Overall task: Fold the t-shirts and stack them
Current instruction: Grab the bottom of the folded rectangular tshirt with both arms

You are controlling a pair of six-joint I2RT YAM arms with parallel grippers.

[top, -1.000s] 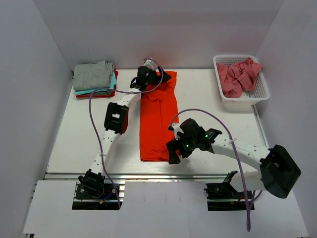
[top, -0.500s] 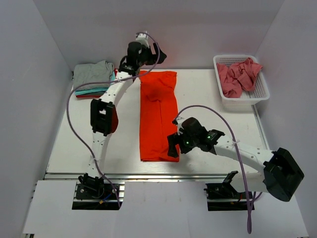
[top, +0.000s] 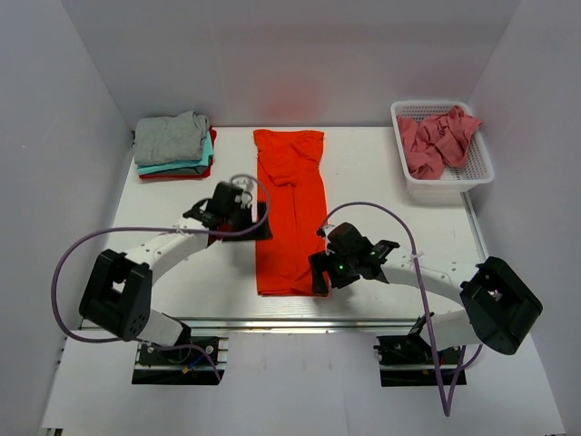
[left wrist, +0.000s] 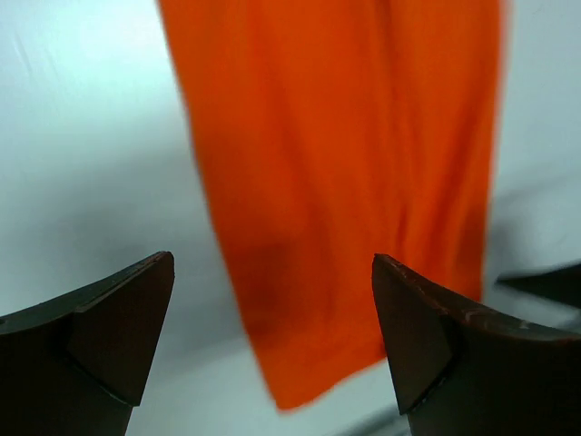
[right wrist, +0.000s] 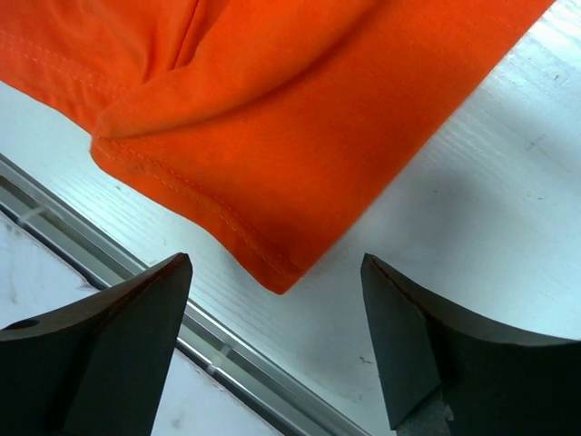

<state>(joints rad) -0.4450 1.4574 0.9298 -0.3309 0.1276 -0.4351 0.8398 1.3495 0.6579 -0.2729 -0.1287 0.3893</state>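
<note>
I will move my left gripper back and down next, onto the hem's near corner (top: 261, 292) (left wrist: 286, 395), because it is free across from my right gripper.
The orange-red t-shirt (top: 290, 213) lies on the table as a long narrow strip running from far to near. My left gripper (top: 260, 223) hovers open at the strip's left edge near its middle; in the left wrist view the orange cloth (left wrist: 345, 163) fills the space ahead of the spread fingers (left wrist: 109, 327). My right gripper (top: 319, 275) is open beside the strip's near right corner. In the right wrist view that hemmed corner (right wrist: 272, 263) sits just ahead of the gap, held by nothing. Folded t-shirts (top: 172, 145), grey over teal over red, are stacked at the far left.
A white mesh basket (top: 472, 177) at the far right holds crumpled dusty pink shirts (top: 438, 141). The table's metal front rail (right wrist: 136, 282) runs close under the right gripper. White walls close in the left, right and back.
The left arm has swung back from the shirt's far end to the strip's left edge at mid-length. The right gripper has edged closer to the near right corner.
</note>
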